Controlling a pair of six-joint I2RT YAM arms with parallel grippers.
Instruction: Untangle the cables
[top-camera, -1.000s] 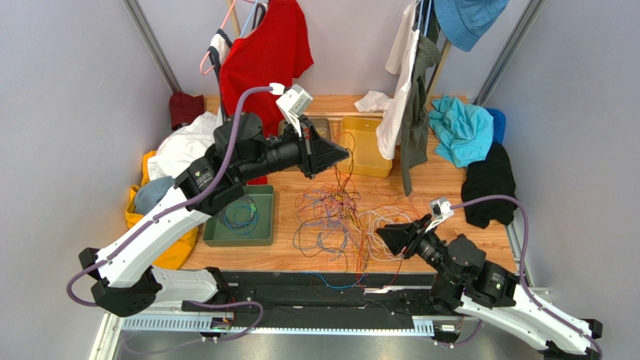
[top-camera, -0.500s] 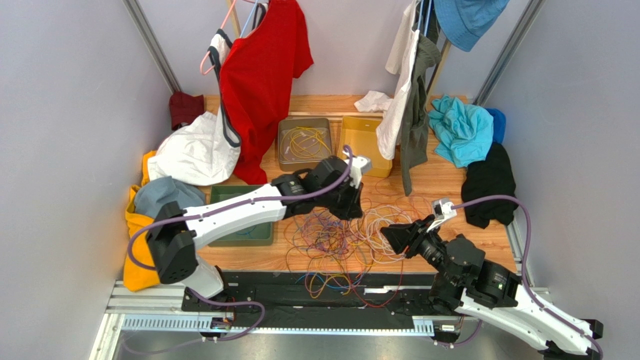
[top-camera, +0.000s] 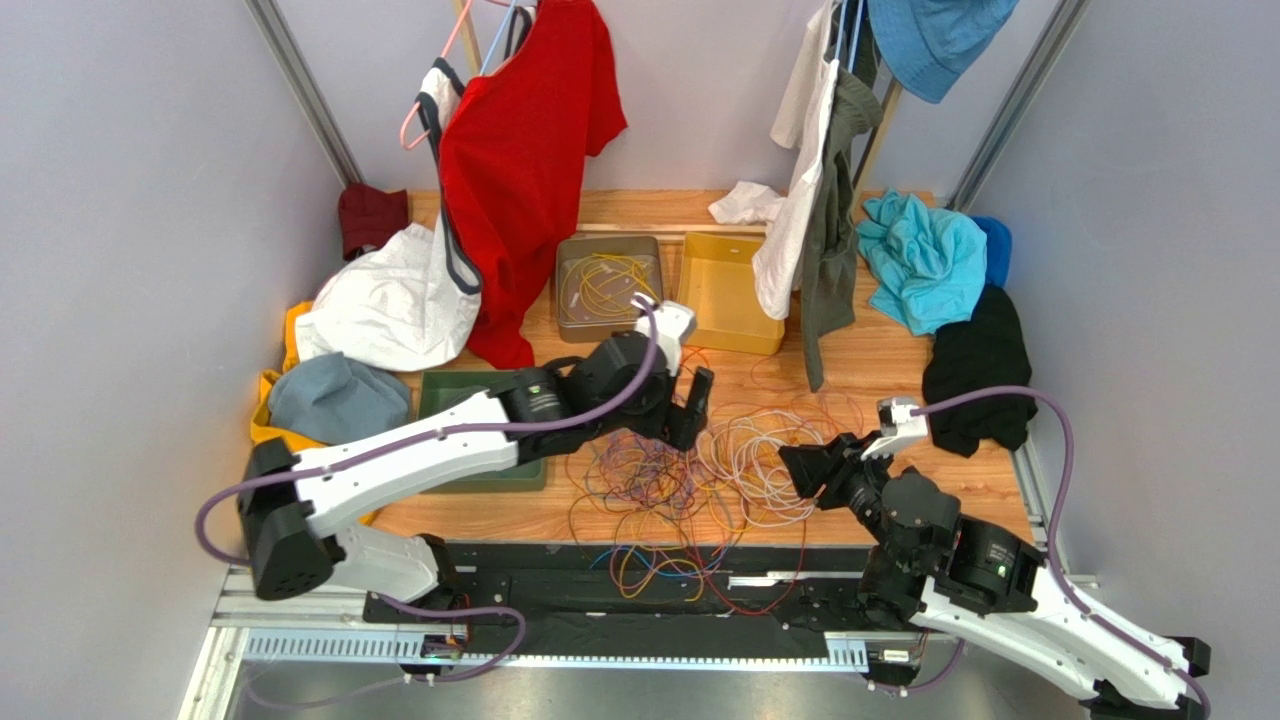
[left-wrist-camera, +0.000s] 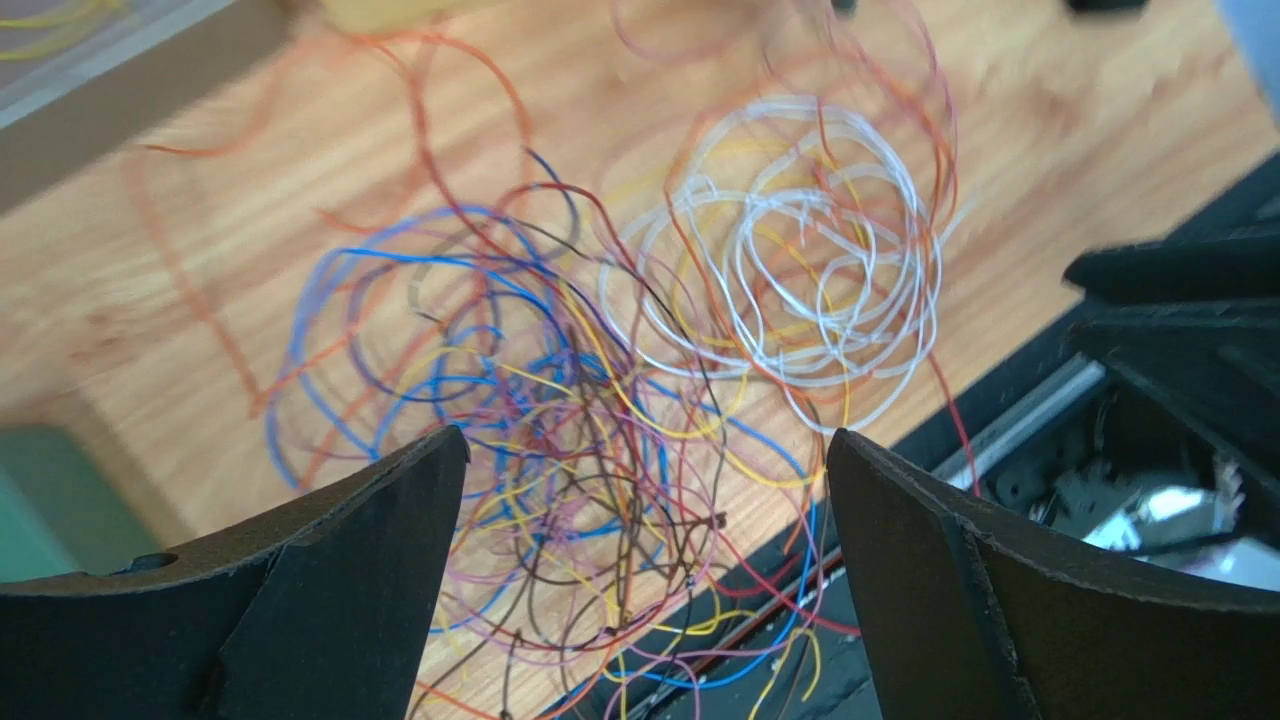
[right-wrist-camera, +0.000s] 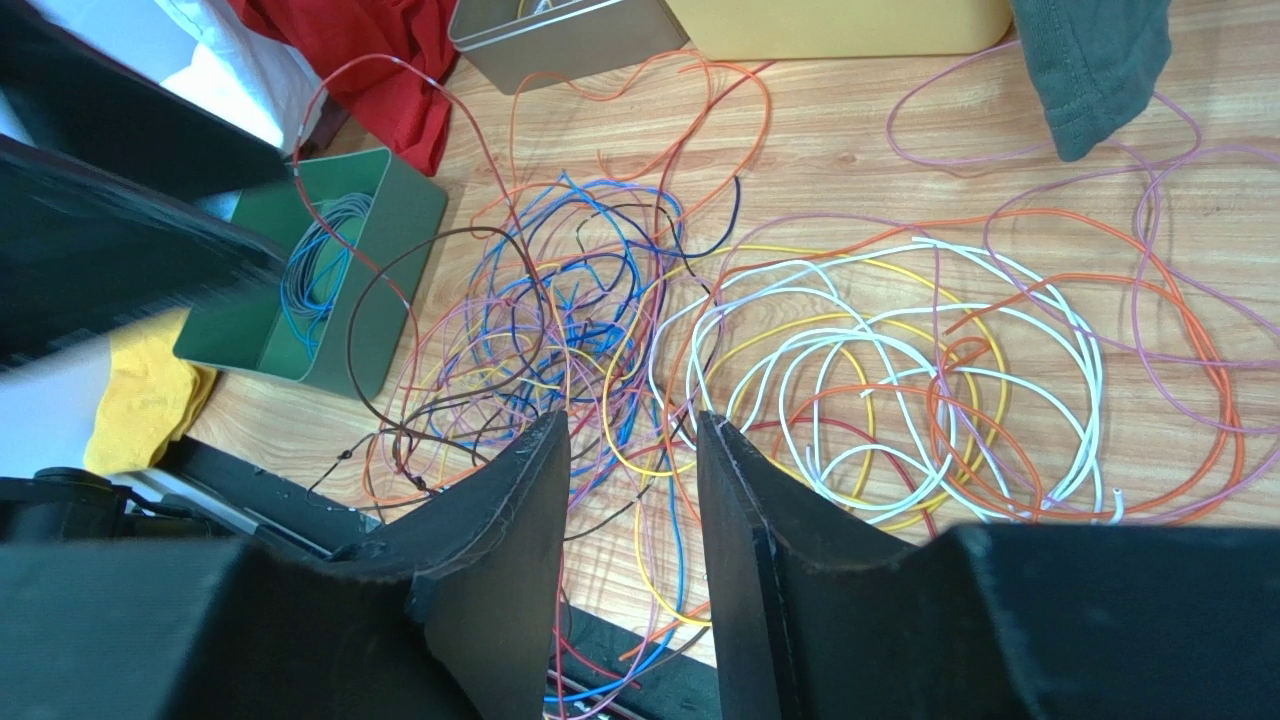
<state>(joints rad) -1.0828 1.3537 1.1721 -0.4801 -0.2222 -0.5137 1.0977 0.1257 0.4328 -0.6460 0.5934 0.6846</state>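
The orange cable's bend (left-wrist-camera: 257, 402) is clear of the crowded middle of the tangle, so I will move my left gripper toward the green tray and down onto that bend next.
The cables (top-camera: 661, 477) lie in a loose multicoloured tangle on the wooden table, with a white coil (top-camera: 759, 447) at its right. Some strands hang over the front edge. My left gripper (top-camera: 694, 408) hovers over the tangle's far side. Seen from the left wrist, this gripper (left-wrist-camera: 646, 437) is open wide, and the cables (left-wrist-camera: 601, 390) lie below it untouched. My right gripper (top-camera: 796, 462) hovers above the table at the white coil's right. The right wrist view shows this gripper (right-wrist-camera: 631, 420) with a narrow gap between the jaws and the cables (right-wrist-camera: 579, 300) on the table beyond.
A green tray (right-wrist-camera: 383, 225) holding blue wire stands left of the tangle. A grey tray (top-camera: 579, 255) with yellow wire and a yellow bin (top-camera: 724, 248) stand behind. Hanging and piled clothes ring the table. A black rail (top-camera: 631, 582) runs along the front edge.
My left arm came down from high over the trays to just above the tangle, and its gripper opened. The wire pile spread wider. The right gripper shifted slightly right.
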